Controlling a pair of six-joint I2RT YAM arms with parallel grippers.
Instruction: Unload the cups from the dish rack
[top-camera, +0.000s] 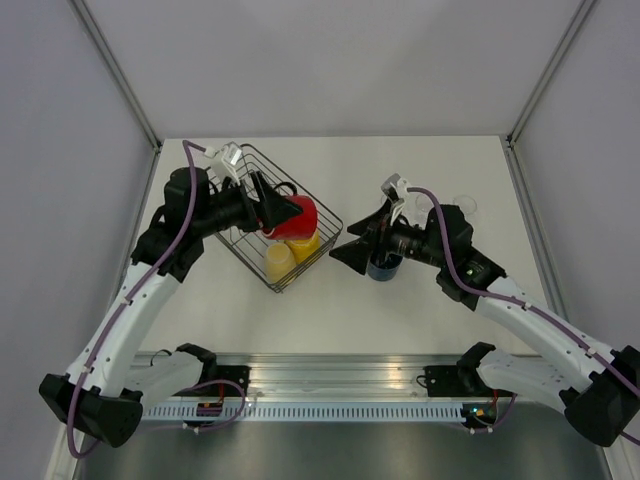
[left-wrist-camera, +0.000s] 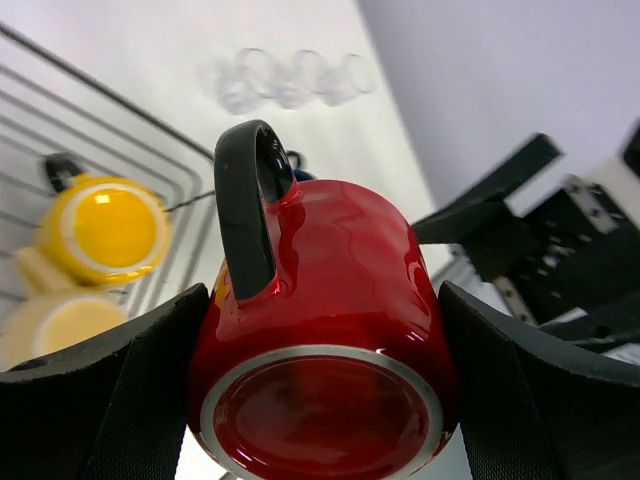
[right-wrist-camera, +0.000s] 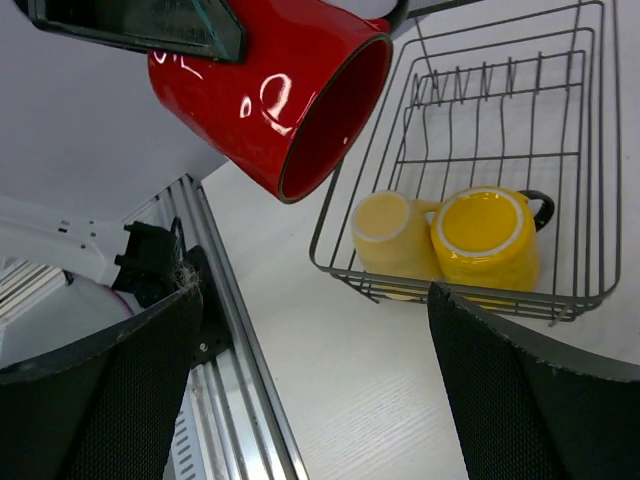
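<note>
The right gripper will lift its open fingers, tilting upward, onto the red mug's rim (top-camera: 312, 236) (right-wrist-camera: 289, 190) opposite the handle, because the opening of the held red mug faces them from higher up.
My left gripper (left-wrist-camera: 322, 305) is shut on a red mug (left-wrist-camera: 330, 300), gripping its sides, base toward the camera and black handle up. In the top view that red mug (top-camera: 297, 216) hangs over the wire dish rack (top-camera: 325, 215) in my left gripper (top-camera: 288, 213). Two cups lie in the rack's near end: an orange-yellow mug (top-camera: 304, 245) and a pale cream one (top-camera: 279, 262). To the rack's right, my right gripper (top-camera: 347, 253) stands open with nothing in it, above the table. A dark blue mug (top-camera: 383, 267) stands on the table under its wrist. From the right wrist I see the red mug (right-wrist-camera: 290, 90) tilted above the rack (right-wrist-camera: 560, 300).
Clear glass tumblers (top-camera: 465, 205) stand on the table at the back right, also in the left wrist view as tumblers (left-wrist-camera: 290, 78). Upright tines (right-wrist-camera: 480, 85) line the rack's far end. A metal rail (top-camera: 330, 385) runs along the table's near edge by the arm bases.
</note>
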